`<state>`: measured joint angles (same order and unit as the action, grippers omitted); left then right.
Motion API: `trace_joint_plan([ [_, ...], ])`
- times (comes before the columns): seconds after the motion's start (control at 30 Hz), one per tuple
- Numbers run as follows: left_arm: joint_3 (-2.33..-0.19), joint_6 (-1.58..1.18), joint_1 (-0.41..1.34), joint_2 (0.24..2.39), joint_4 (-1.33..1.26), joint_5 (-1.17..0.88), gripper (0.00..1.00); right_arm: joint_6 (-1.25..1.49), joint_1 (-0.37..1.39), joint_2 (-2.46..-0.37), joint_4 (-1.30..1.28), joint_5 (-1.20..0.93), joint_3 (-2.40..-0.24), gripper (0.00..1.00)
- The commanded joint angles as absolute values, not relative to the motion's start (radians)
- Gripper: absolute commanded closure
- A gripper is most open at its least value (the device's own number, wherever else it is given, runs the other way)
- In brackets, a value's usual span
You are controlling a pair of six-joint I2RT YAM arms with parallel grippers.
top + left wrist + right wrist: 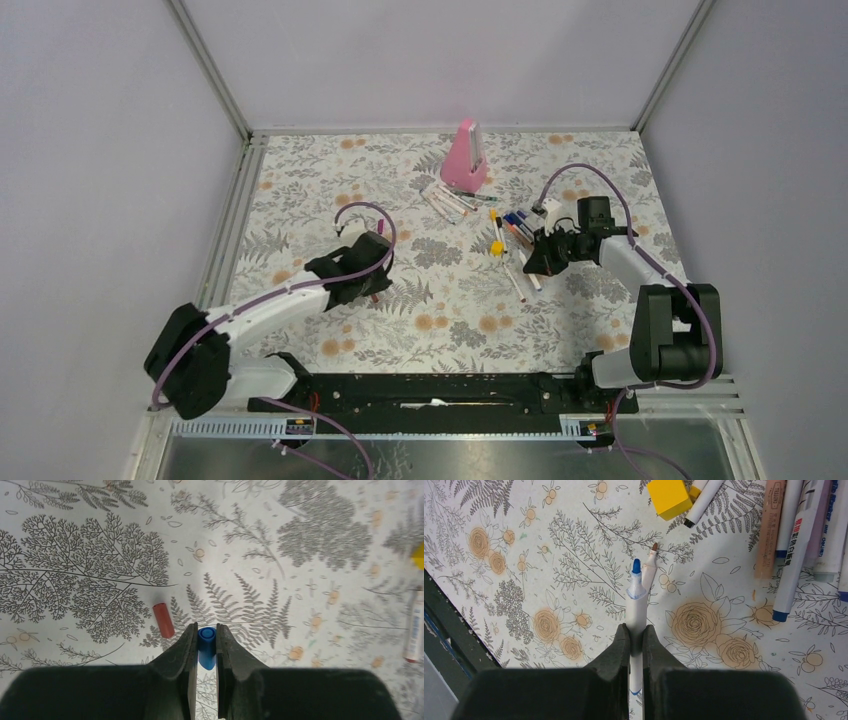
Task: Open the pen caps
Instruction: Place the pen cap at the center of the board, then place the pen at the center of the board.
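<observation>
I will lower my left gripper next and release the blue cap (206, 647) beside the loose red cap, because the blue pen tip is already bare.
My left gripper (205, 630) is shut on a blue pen cap (206, 647), held just above the flowered cloth at the left middle of the table (365, 275). A loose red cap (163, 619) lies on the cloth just left of those fingers. My right gripper (636, 630) is shut on a white pen barrel (636, 605) whose bare blue tip (636, 566) points away from me, at the right of the table (545, 255). An uncapped brown-tipped pen (650, 564) lies on the cloth beside it.
A yellow block (668, 498) lies beyond the held pen. Several capped white markers (796, 545) lie bunched to the right. A tall pink wedge (466, 157) stands at the back with more pens (447, 200) at its foot. A white pen with a red end (414, 627) lies at the right.
</observation>
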<state>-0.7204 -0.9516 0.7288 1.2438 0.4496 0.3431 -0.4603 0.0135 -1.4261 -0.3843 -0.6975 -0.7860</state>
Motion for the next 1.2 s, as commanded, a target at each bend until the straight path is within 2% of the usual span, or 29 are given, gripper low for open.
trace_joint_plan([
  [0.0, -0.78, -0.966, 0.726, 1.321, 0.432, 0.373, 1.0, -0.475, 0.009, -1.446, -0.393, -0.696, -0.82, 0.98],
  [0.2, -0.792, -0.963, 0.726, 1.401, 0.377, 0.359, 0.99, -0.479, 0.008, -1.471, -0.408, -0.703, -0.831, 0.99],
  [0.4, -0.788, -0.96, 0.726, 1.453, 0.344, 0.342, 0.91, -0.478, 0.009, -1.486, -0.408, -0.704, -0.834, 0.99],
  [0.5, -0.789, -0.96, 0.726, 1.466, 0.339, 0.341, 0.83, -0.476, 0.008, -1.494, -0.408, -0.701, -0.836, 0.98],
  [0.63, -0.786, -0.96, 0.725, 1.468, 0.338, 0.342, 0.8, -0.479, 0.008, -1.507, -0.413, -0.698, -0.84, 0.98],
  [0.87, -0.781, -0.962, 0.726, 1.454, 0.34, 0.342, 0.69, -0.48, 0.009, -1.532, -0.426, -0.696, -0.847, 0.97],
  [1.17, -0.787, -0.961, 0.726, 1.389, 0.365, 0.348, 0.64, -0.479, 0.008, -1.563, -0.436, -0.699, -0.853, 0.95],
])
